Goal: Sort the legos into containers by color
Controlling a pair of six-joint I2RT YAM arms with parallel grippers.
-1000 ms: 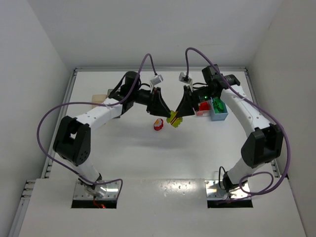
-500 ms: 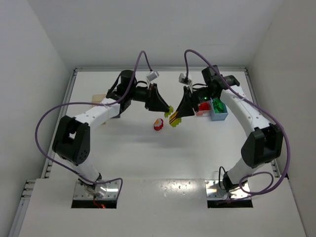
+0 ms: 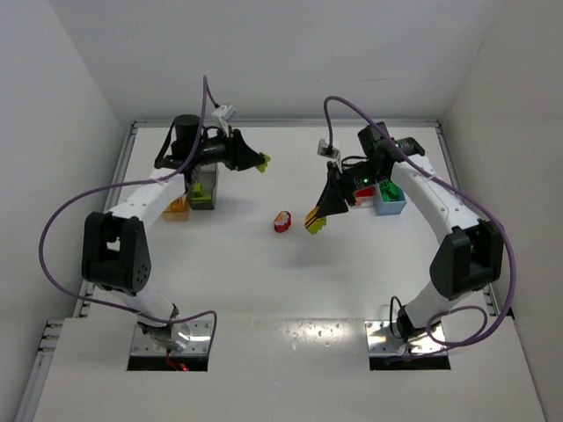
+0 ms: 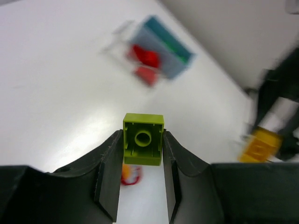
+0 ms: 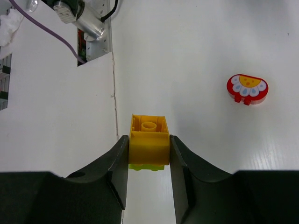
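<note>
My left gripper needs to shift to the left in the top view and tilt its fingers down over the dark grey container (image 3: 204,186), where lime green pieces lie.
My left gripper (image 3: 259,161) (image 4: 143,136) is shut on a lime green lego (image 4: 143,140), held in the air at the back left near the smoky dark grey container (image 3: 203,186). My right gripper (image 3: 315,220) (image 5: 148,140) is shut on a yellow-orange lego (image 5: 148,139) with a lime green piece (image 5: 148,166) stuck under it, just right of mid-table. A red rounded piece (image 3: 282,221) (image 5: 247,88) lies on the table left of the right gripper. The orange container (image 3: 176,207) stands beside the grey one. The clear container (image 3: 359,195) holds red, the light blue container (image 3: 391,197) green.
White walls close in the table on the left, back and right. Purple cables loop over both arms. In the right wrist view, a raised white board edge (image 5: 113,93) runs along the table's near side by the arm mount (image 5: 88,23).
The grippers have drawn apart. The left one swung left and back with the green lego, away from mid-table. The right one dropped slightly nearer with the yellow-orange lego.
</note>
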